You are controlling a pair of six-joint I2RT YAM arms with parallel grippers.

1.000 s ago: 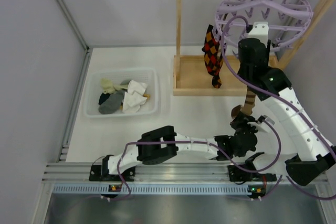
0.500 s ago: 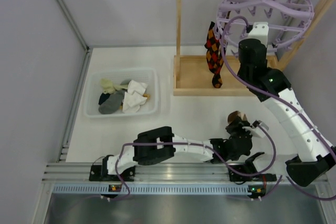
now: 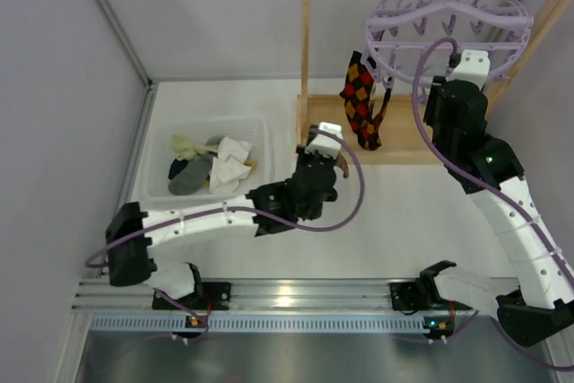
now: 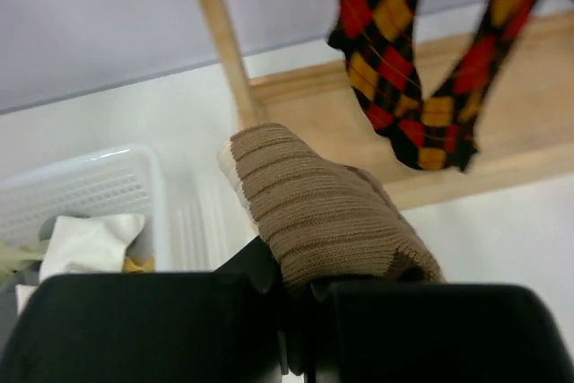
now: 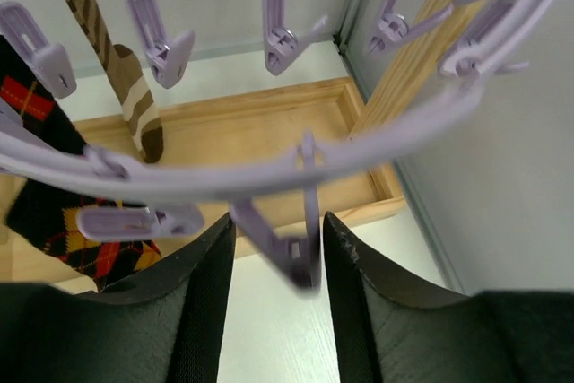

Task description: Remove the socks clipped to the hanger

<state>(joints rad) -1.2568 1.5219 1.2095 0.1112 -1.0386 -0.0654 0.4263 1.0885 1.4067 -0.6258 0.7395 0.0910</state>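
The striped sock is off the hanger, so the left gripper will next swing away from the rack and over the basket's grey sock.
My left gripper is shut on a brown-and-tan striped sock, holding it above the table between the basket and the rack. The lavender hanger hangs from the wooden bar. A red, black and orange diamond sock is clipped at its left side. A second striped sock dangles from a peg behind it. My right gripper is open just under the ring's right side. Its fingers stand on either side of an empty clip peg without pressing it.
A white basket on the left holds white, grey and yellow socks. The wooden rack's post and base tray stand right behind my left gripper. A wall runs close along the right.
My left arm has swung from the near right to the middle of the table, carrying the striped sock. My right gripper shifted right under the ring; its jaws closed partly, then reopened.
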